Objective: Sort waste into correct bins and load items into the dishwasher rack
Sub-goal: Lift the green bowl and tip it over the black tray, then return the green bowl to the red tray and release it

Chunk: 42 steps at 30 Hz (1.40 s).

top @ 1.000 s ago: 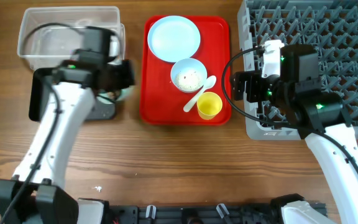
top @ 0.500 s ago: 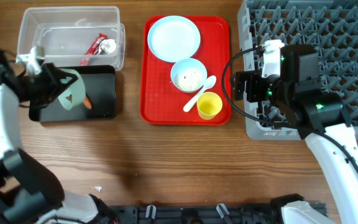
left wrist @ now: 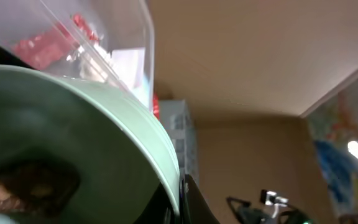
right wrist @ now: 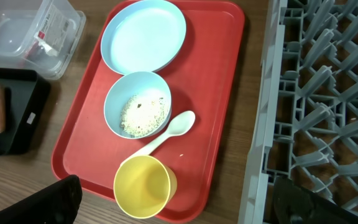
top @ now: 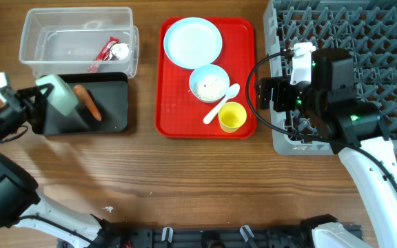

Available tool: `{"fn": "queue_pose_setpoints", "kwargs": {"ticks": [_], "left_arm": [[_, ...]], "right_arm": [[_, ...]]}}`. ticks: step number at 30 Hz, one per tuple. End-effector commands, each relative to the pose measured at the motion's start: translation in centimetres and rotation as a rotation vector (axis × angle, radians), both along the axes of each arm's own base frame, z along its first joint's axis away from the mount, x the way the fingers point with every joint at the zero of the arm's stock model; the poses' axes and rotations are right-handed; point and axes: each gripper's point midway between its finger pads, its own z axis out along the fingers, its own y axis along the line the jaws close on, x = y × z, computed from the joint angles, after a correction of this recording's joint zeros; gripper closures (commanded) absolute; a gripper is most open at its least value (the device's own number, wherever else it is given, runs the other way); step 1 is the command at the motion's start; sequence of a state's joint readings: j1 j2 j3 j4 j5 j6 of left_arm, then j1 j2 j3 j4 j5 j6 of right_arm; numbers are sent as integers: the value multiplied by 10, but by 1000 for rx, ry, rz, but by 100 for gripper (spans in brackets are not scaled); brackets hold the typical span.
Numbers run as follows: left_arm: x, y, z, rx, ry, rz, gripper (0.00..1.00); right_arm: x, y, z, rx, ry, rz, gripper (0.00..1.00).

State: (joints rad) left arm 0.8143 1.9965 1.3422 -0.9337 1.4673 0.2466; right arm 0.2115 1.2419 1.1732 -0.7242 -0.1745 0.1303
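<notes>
My left gripper needs to carry the pale green bowl (top: 57,96) toward the right in the overhead view and down onto the red tray (top: 174,117), where the other dishes already sit.
My left gripper (top: 21,110) is shut on the rim of a pale green bowl (top: 57,96) and holds it tilted over the left end of the black bin (top: 112,114). An orange carrot (top: 87,102) lies in that bin. In the left wrist view the green bowl (left wrist: 73,143) fills the lower left of the frame, with a brown scrap (left wrist: 23,186) inside it. My right gripper (top: 274,94) is open and empty between the red tray (top: 174,117) and the dishwasher rack (top: 364,41). In the right wrist view the yellow cup (right wrist: 143,185) shows near the lower edge.
The tray holds a blue plate (top: 193,43), a blue bowl (top: 209,83) with crumbs, a white spoon (top: 220,103) and the yellow cup (top: 231,116). A clear bin (top: 47,45) at the back left holds a red wrapper (top: 105,49) and crumpled foil (top: 120,49).
My left arm has swung out to the far left with the green bowl, uncovering the black bin and the carrot in it. The right arm has not moved.
</notes>
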Motion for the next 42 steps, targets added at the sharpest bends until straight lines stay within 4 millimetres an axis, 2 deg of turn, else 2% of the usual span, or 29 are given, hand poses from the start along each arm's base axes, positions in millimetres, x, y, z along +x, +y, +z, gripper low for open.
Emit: {"fn": "queue_pose_setpoints", "kwargs": {"ticks": [1, 16, 19, 21, 24, 27, 30, 34, 37, 42], "left_arm": [[-2, 17, 11, -63, -91, 41, 96], [-4, 22, 11, -134, -26, 57, 96], [-2, 16, 15, -131, -29, 42, 96], [1, 7, 24, -118, -39, 18, 96], [8, -19, 55, -45, -109, -52, 96], [15, -61, 92, 91, -189, -154, 96], [20, -113, 99, 308, -166, -254, 96], [26, -172, 69, 653, -2, -325, 96], [26, -212, 38, 896, 93, -383, 96], [24, -267, -8, 1092, 190, -446, 96]], "right_arm": [[5, 0, 3, -8, -12, -11, 0], [5, 0, 3, -8, -12, -11, 0], [5, 0, 4, -8, -14, -11, 0], [6, 0, 4, -7, -16, -11, 0], [7, 0, 6, -6, -24, -11, 0], [8, 0, 7, -4, -29, -11, 0], [8, 0, 7, -4, -29, -11, 0], [8, 0, 7, -4, -29, -11, 0], [8, 0, 7, -4, -29, -11, 0], [8, 0, 7, -4, -29, -11, 0]]}}
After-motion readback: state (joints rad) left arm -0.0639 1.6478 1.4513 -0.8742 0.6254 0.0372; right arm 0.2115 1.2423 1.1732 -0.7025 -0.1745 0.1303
